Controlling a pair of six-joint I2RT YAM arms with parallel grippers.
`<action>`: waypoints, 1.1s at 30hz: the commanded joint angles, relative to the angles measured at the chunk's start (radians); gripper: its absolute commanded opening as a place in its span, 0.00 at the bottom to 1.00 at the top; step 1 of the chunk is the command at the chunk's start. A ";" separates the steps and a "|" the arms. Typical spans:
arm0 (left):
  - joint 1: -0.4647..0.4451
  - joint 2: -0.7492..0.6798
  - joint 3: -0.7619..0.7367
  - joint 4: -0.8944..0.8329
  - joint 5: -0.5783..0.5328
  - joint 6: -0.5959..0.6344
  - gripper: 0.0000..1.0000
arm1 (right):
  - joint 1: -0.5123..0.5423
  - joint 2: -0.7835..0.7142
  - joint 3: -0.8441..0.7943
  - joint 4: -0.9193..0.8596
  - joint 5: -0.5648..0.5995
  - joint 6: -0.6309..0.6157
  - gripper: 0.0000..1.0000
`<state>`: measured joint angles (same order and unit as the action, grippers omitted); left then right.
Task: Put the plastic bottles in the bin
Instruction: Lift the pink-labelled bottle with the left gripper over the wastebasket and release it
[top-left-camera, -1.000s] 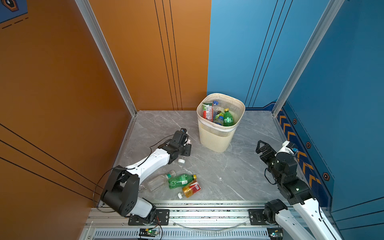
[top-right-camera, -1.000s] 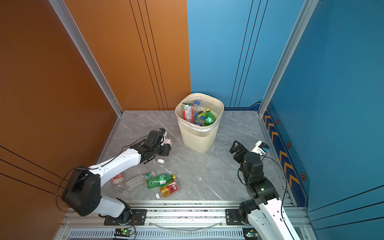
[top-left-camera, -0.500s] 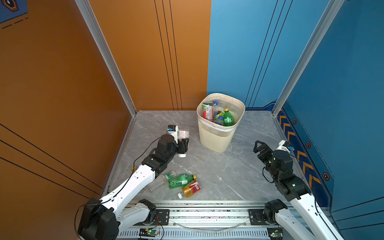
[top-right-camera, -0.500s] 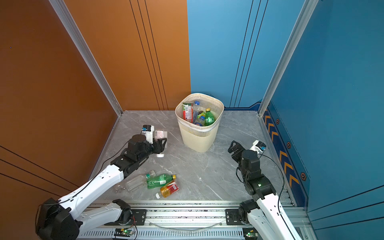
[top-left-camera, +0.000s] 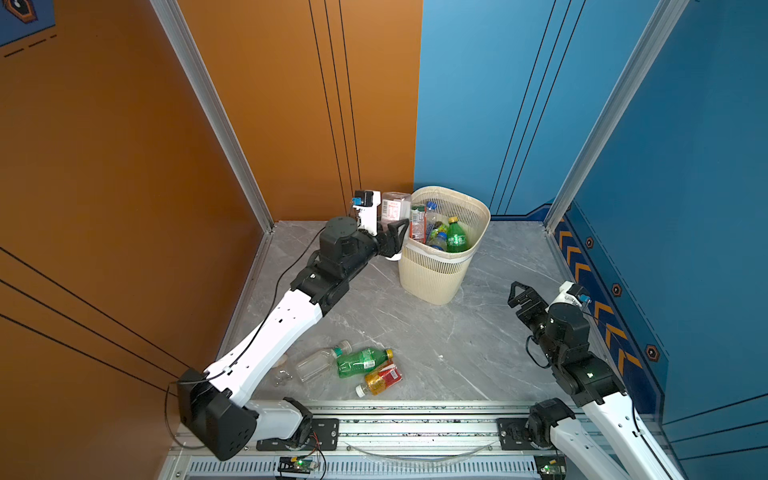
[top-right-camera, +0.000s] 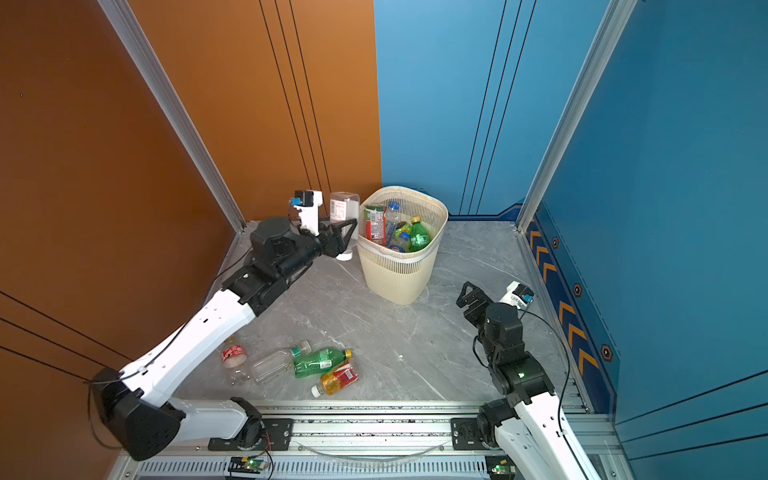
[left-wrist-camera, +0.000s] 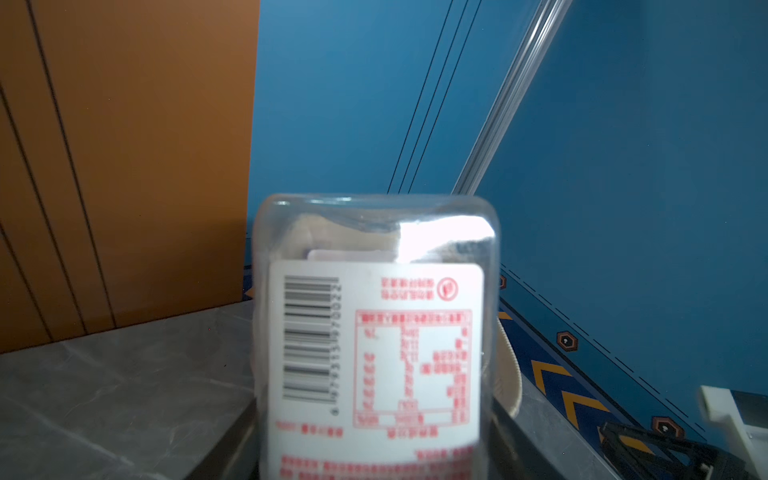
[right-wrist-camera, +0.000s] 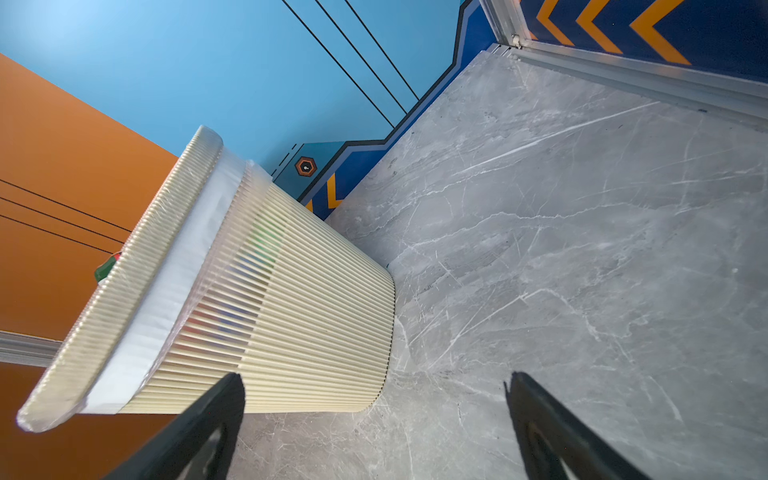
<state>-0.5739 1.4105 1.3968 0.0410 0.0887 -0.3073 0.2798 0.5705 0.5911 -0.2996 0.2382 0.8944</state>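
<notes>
The clear bottle hangs outside the cream bin. My left gripper should next carry it across the bin's rim, over the bin's green bottle (top-left-camera: 456, 237), and let it go.
My left gripper (top-left-camera: 392, 229) (top-right-camera: 346, 232) is shut on a clear bottle with a white, red-printed label (top-left-camera: 395, 205) (top-right-camera: 344, 208) (left-wrist-camera: 374, 353). The bottle hangs cap down, raised beside the left rim of the cream bin (top-left-camera: 432, 278) (top-right-camera: 395, 278) (right-wrist-camera: 311, 311). Several bottles stand inside the bin, among them a green one (top-left-camera: 456, 237). Near the front rail lie a clear bottle (top-right-camera: 274, 365), a green bottle (top-right-camera: 320, 363), an orange-filled one with a red label (top-right-camera: 336, 380) and a crushed red-labelled one (top-right-camera: 232, 357). My right gripper (top-left-camera: 519, 293) (top-right-camera: 467, 293) (right-wrist-camera: 374, 378) is open and holds nothing, low to the right of the bin.
Orange and blue walls close in the grey marble floor (top-left-camera: 415, 332) on three sides. The metal rail (top-left-camera: 415, 419) carrying both arm bases runs along the front. The left arm stretches diagonally over the floor's left part.
My left arm has risen from the floor and carried the white-labelled bottle up and right, to the bin's rim. The right arm shifted slightly and stays open.
</notes>
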 joint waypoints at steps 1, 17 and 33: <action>-0.032 0.134 0.153 -0.015 0.078 0.030 0.54 | -0.008 -0.017 -0.011 -0.035 -0.020 -0.011 1.00; -0.090 0.598 0.686 -0.261 0.173 0.023 0.54 | -0.018 -0.014 0.007 -0.058 -0.051 -0.044 1.00; -0.094 0.519 0.699 -0.361 0.108 0.106 0.97 | -0.026 -0.014 0.004 -0.060 -0.069 -0.046 1.00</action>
<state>-0.6579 2.0205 2.1124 -0.3012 0.2283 -0.2497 0.2607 0.5617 0.5915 -0.3332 0.1825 0.8673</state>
